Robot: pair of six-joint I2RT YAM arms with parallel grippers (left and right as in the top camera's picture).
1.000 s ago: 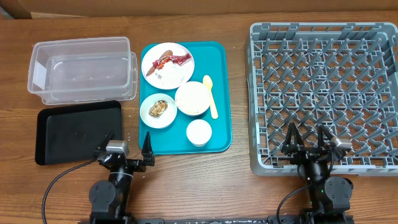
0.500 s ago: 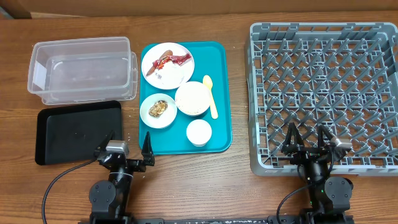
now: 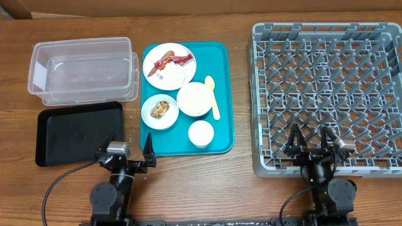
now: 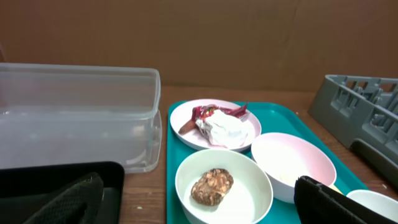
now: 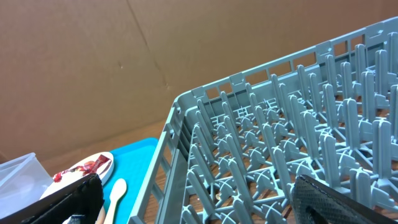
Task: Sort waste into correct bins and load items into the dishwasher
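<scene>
The second bowl holds rice, so the robot's left gripper will next move outward over the tray, tilt down and go down onto the rim of the second bowl beside the spoon (image 4: 334, 175).
On the teal tray (image 3: 223, 94) a round plate (image 3: 182, 74) holds a crumpled white napkin (image 3: 171, 73), a red wrapper (image 3: 183, 59) and an orange-brown stick (image 3: 159, 64). A small bowl (image 3: 159, 111) holds a brown food lump (image 3: 159, 109); a second bowl (image 3: 195, 99) holds rice. A white cup (image 3: 201, 133) and a pale yellow spoon (image 3: 213, 97) lie beside them. The clear tub (image 3: 85, 69) and black tray (image 3: 78, 130) are at the left, the grey dish rack (image 3: 330, 94) at the right. My left gripper (image 3: 130, 148) is open and empty near the teal tray's front-left corner. My right gripper (image 3: 312, 139) is open and empty over the rack's front edge.
A brown cardboard wall (image 4: 199, 37) stands behind the table. In the left wrist view the lump's bowl (image 4: 224, 186) lies between my fingers. In the right wrist view the rack's pegs (image 5: 280, 143) fill the space ahead.
</scene>
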